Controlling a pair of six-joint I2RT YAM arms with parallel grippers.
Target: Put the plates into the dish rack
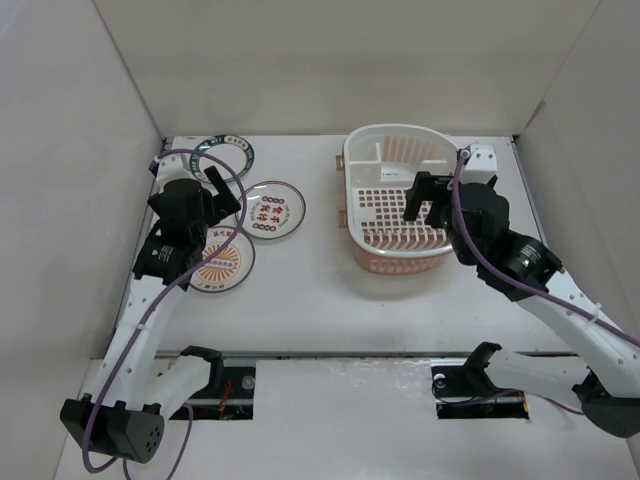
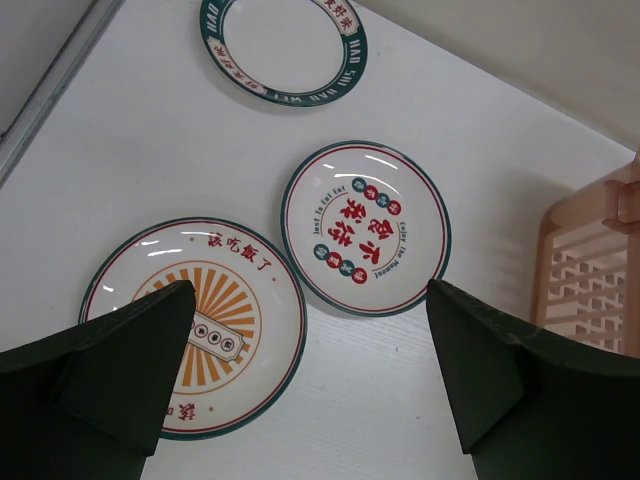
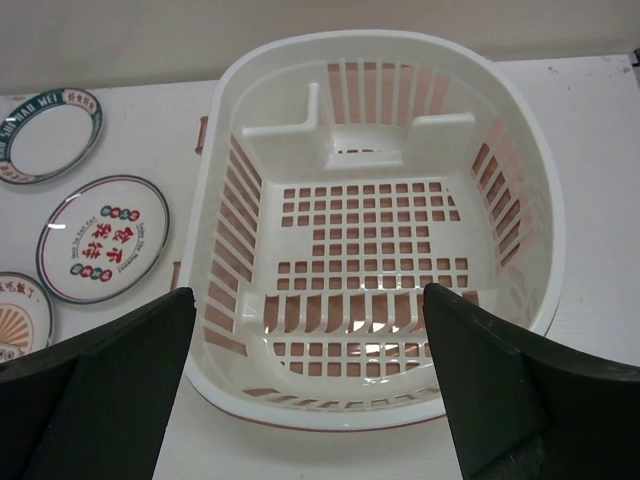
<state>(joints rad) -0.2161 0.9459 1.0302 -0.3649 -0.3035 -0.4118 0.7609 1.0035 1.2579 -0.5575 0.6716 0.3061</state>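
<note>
I will next reach outward and down with my left gripper onto the green-rimmed plate's edge by the side, because that edge is outward of the gripper and below it.
Three plates lie flat at the left of the table: a green-rimmed plate at the back, a plate with red characters in the middle, and an orange sunburst plate nearest. My left gripper hovers open over them; in the left wrist view its fingertips frame the nearly touching edges of the sunburst plate and the red-character plate. The dish rack stands at the right with nothing in it. My right gripper hangs open over the near end of the dish rack.
White enclosure walls close in the table at the left, back and right. Bare table lies behind the rack's right corner. The rack's pink side shows at the right edge of the left wrist view.
</note>
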